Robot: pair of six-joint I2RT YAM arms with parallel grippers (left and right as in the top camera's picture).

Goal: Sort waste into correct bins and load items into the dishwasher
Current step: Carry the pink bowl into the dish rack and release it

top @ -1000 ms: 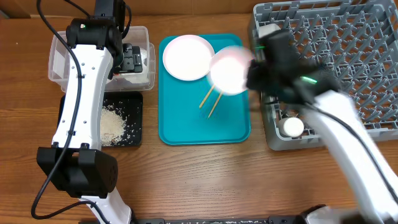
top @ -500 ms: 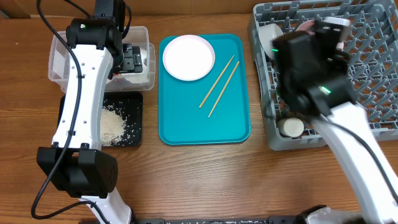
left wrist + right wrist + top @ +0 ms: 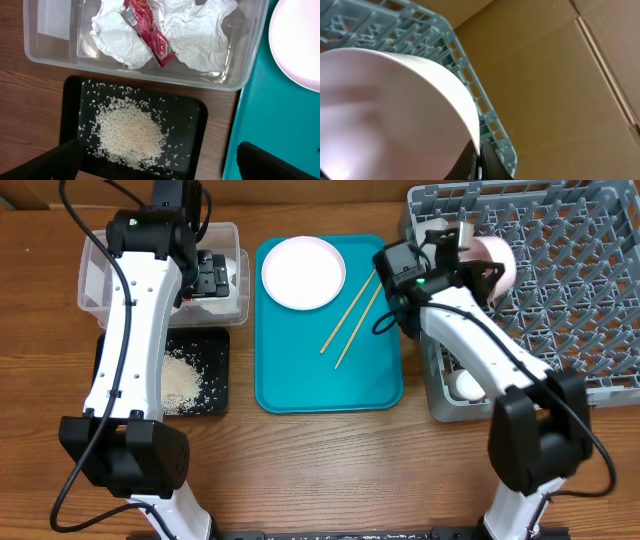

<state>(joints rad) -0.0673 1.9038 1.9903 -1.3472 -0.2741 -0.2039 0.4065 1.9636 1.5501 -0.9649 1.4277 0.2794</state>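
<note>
My right gripper should lower the tilted bowl toward the other pale dish, among the rack's wires (image 3: 431, 46), because the bowl is still above the pegs.
My right gripper (image 3: 472, 252) is shut on the rim of a pale pink bowl (image 3: 497, 262), held tilted over the back left of the grey dish rack (image 3: 600, 370). The right wrist view shows the bowl (image 3: 395, 110) pinched between the fingers (image 3: 481, 152), with the rack (image 3: 470, 85) behind. My left gripper (image 3: 210, 275) is open and empty above the clear tub (image 3: 95, 280); its fingers (image 3: 157, 152) straddle the black tray (image 3: 70, 100) of rice (image 3: 130, 132). White napkins (image 3: 200, 30) and a red wrapper (image 3: 150, 35) lie in the tub. The plate (image 3: 303, 272) and two chopsticks (image 3: 350, 315) lie on the teal tray (image 3: 330, 385).
A small white cup (image 3: 468, 385) stands in the rack's front left corner. Another pale dish (image 3: 433, 230) sits at the rack's back left, partly hidden by my right arm. The black tray with rice (image 3: 185, 380) sits in front of the tub. Brown cardboard stands behind the rack.
My right arm has swung the pink bowl from over the teal tray's right edge to above the back left of the rack. The left arm has not moved.
</note>
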